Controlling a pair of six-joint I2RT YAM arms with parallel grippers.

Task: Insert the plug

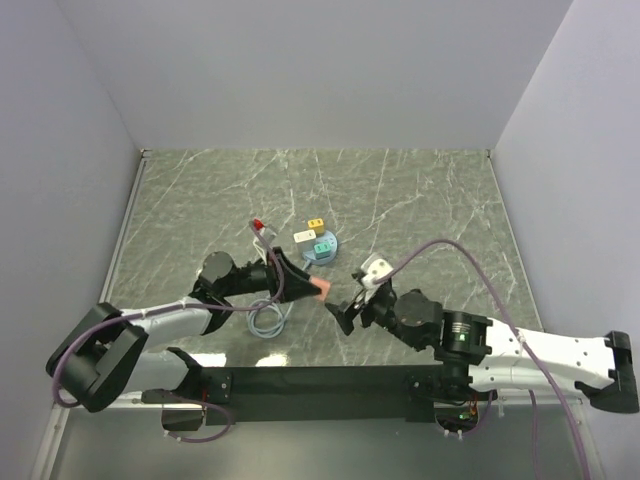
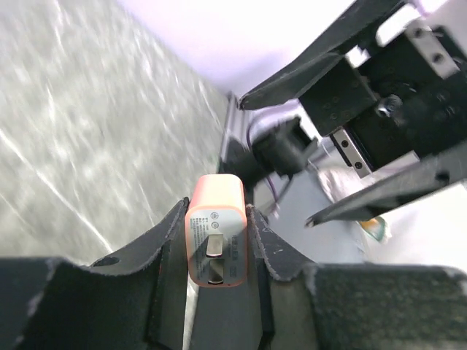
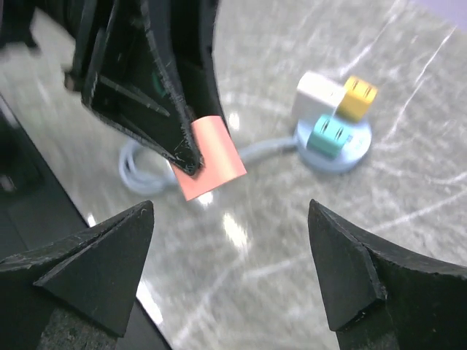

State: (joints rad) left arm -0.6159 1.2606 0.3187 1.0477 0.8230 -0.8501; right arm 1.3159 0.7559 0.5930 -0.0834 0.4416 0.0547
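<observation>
Because the plug's loose end (image 1: 323, 289) (image 3: 214, 173) juts from my left gripper, I will level my right gripper and bring it to the left in the top view around that end.
The plug (image 1: 320, 289) is a salmon-orange block with two metal prongs (image 2: 214, 237). My left gripper (image 1: 312, 287) is shut on it, its black fingers (image 2: 271, 244) pressing both sides. The prongs point back toward the left wrist. In the right wrist view the plug (image 3: 211, 157) sticks out of the left fingers (image 3: 157, 80), above the table. My right gripper (image 1: 345, 296) stands just right of the plug, wide open (image 3: 230, 211) and holding nothing. The round light-blue socket hub (image 1: 319, 244) lies beyond, with white, yellow and teal plugs in it (image 3: 334, 142).
A pale cable coil (image 1: 266, 318) runs from the hub and lies on the marble table (image 1: 420, 200) under the left arm. A small red-tipped piece (image 1: 258, 225) is fixed to the left arm's wrist, above the table. Grey walls close the table's left, far and right sides.
</observation>
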